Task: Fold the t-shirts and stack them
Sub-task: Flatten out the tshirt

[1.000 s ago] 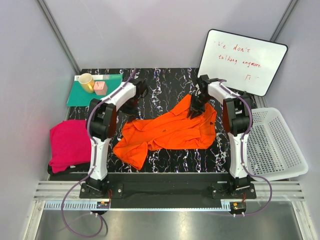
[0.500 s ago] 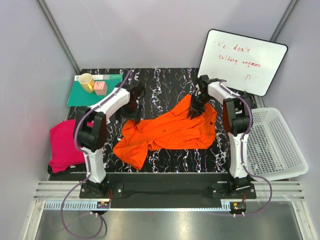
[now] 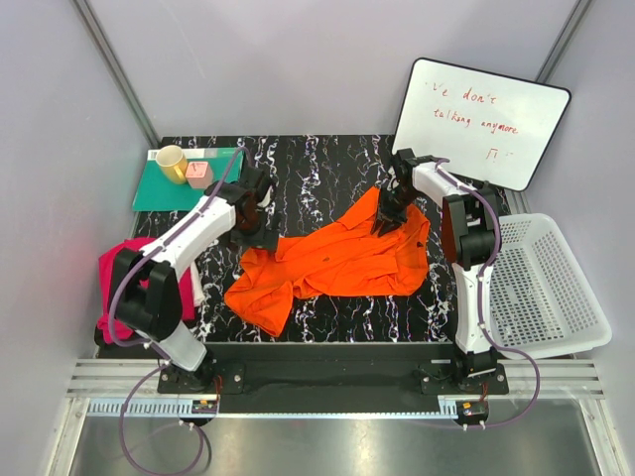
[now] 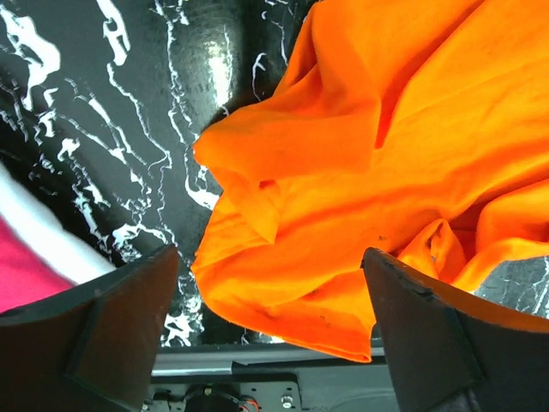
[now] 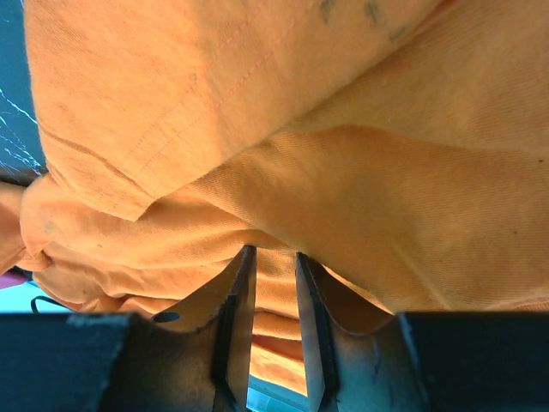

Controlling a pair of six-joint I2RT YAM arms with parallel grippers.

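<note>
The edge of the raised fold [image 3: 260, 255] [image 4: 260, 186] at the orange t-shirt's end stands loose above the cloth. My left gripper should move down onto that edge next.
The orange t-shirt [image 3: 337, 260] lies rumpled and spread across the middle of the black marble table [image 3: 327, 164]. My left gripper [image 3: 256, 216] hovers open over the shirt's left end; in the left wrist view [image 4: 270, 343] the orange cloth [image 4: 360, 172] lies below its wide-apart fingers. My right gripper [image 3: 387, 220] is at the shirt's far edge, its jaws nearly together on a fold of orange cloth [image 5: 283, 129], as the right wrist view [image 5: 274, 251] shows. The magenta-pink t-shirt [image 3: 129, 288] lies bunched at the table's left edge, partly hidden behind my left arm.
A teal-green mat [image 3: 159, 190] at the back left holds a yellow mug [image 3: 171, 162] and a small pink block [image 3: 199, 175]. A whiteboard [image 3: 481, 119] leans at the back right. A white perforated basket [image 3: 541, 288] stands off the table's right edge.
My left arm has swung its elbow out to the left over the pink shirt, and its gripper has shifted a little nearer over the orange shirt's left end. The right arm has not moved.
</note>
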